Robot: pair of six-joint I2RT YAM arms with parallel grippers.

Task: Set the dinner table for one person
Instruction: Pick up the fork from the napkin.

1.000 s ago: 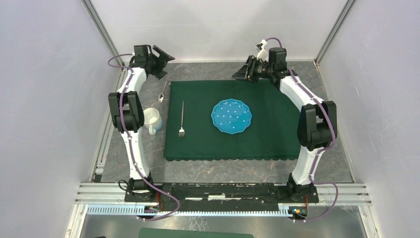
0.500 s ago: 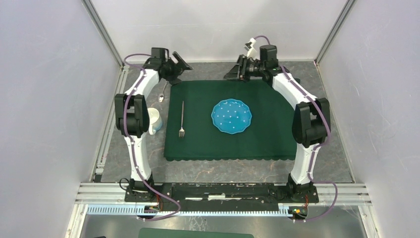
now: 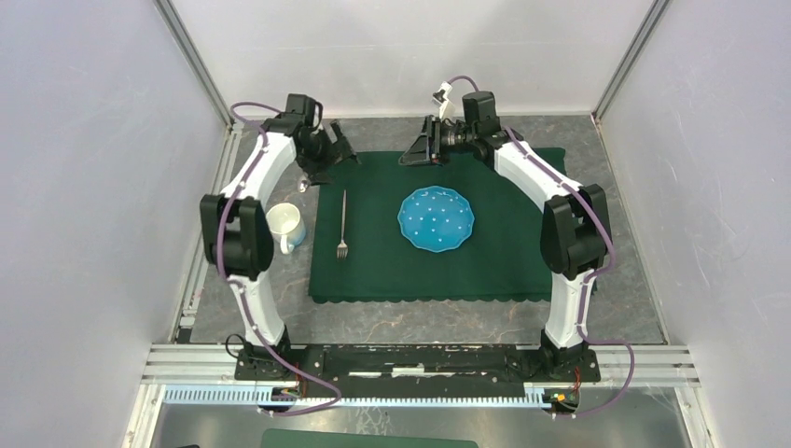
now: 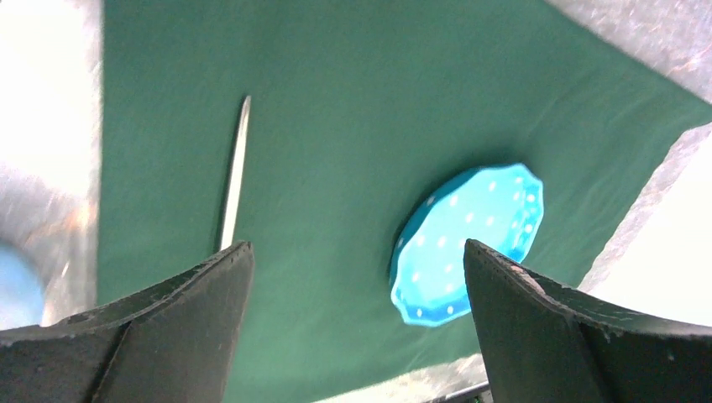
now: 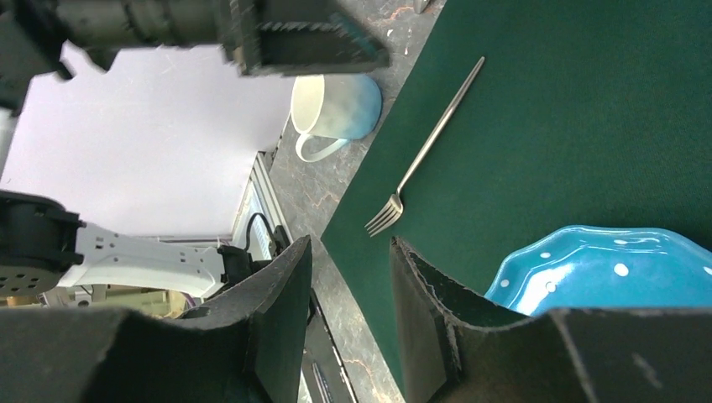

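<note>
The fork is below the gripper and back toward the base, so my left gripper will next lower its open fingers back onto the fork's handle near the tines and close.
The dinner table is a dark-grey stone-look surface with a dark green cloth spread on it. On the cloth lie a blue dotted plate and, left of it, a fork. My left gripper hangs wide open and empty over the cloth's back left corner. Over the cloth's back edge, behind the plate, my right gripper hangs with its jaws partly apart and nothing between them.
A pale blue and white mug stands on the bare table left of the cloth. A spoon lies behind the mug, partly hidden under my left gripper. White walls close in the sides and back.
My left gripper has swung from the back left corner in over the cloth's corner. My right gripper has moved left along the cloth's back edge. Nothing on the table has moved.
</note>
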